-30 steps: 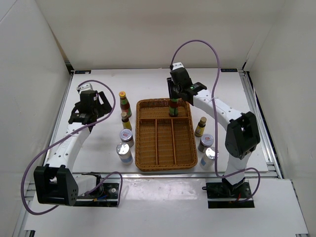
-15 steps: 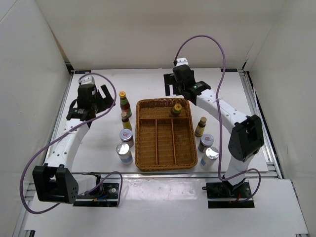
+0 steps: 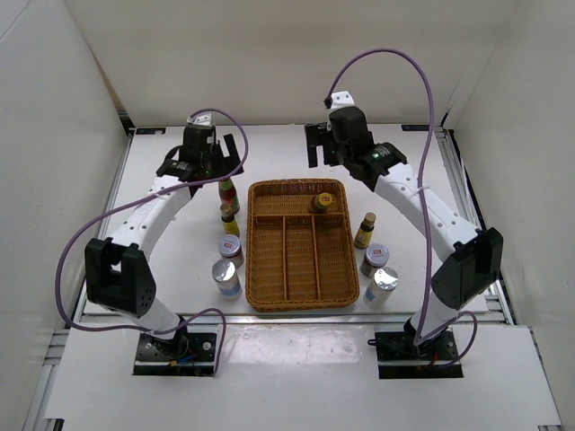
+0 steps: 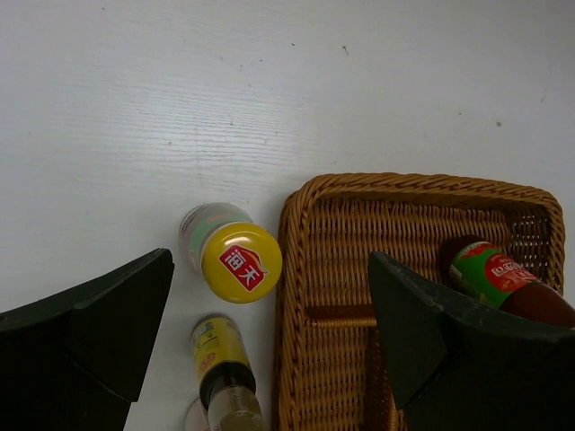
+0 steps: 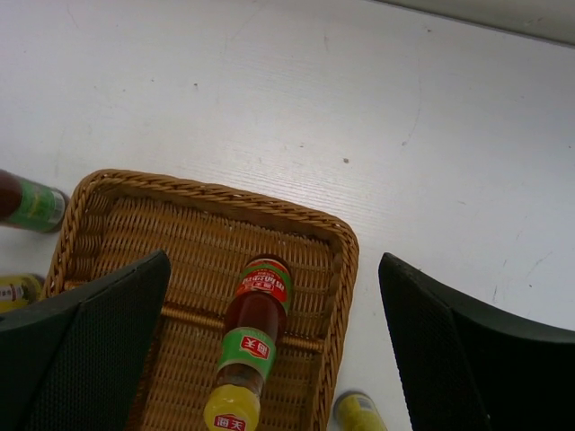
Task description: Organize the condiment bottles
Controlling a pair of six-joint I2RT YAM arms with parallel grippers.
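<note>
The robot's left gripper needs to go down next, around the tall bottle's yellow-capped neck [image 3: 225, 182] [image 4: 240, 259], away from the tray.
One tall green-necked bottle [image 3: 321, 201] stands in the back compartment of the wicker tray [image 3: 260, 269]; in the right wrist view this bottle [image 5: 255, 323] stands below my open right gripper [image 5: 274, 262], apart from it. My right gripper [image 3: 325, 149] hovers behind the tray. The other tall bottle [image 3: 227, 189] stands left of the tray, its yellow cap [image 4: 241, 262] below my open left gripper [image 4: 269, 260]. My left gripper [image 3: 211, 163] hangs just behind that bottle. A small brown bottle [image 3: 230, 219] and two silver-lidded jars [image 3: 231, 250] stand on the left.
Right of the tray stand a small brown bottle [image 3: 365, 230] and two jars [image 3: 375, 259], one nearer the front [image 3: 384, 284]. The tray has three long front compartments. White walls enclose the table on three sides.
My right gripper has opened, left the tall bottle standing in the tray's back compartment, and risen backward. The left arm has swung right to above the tall bottle beside the tray.
</note>
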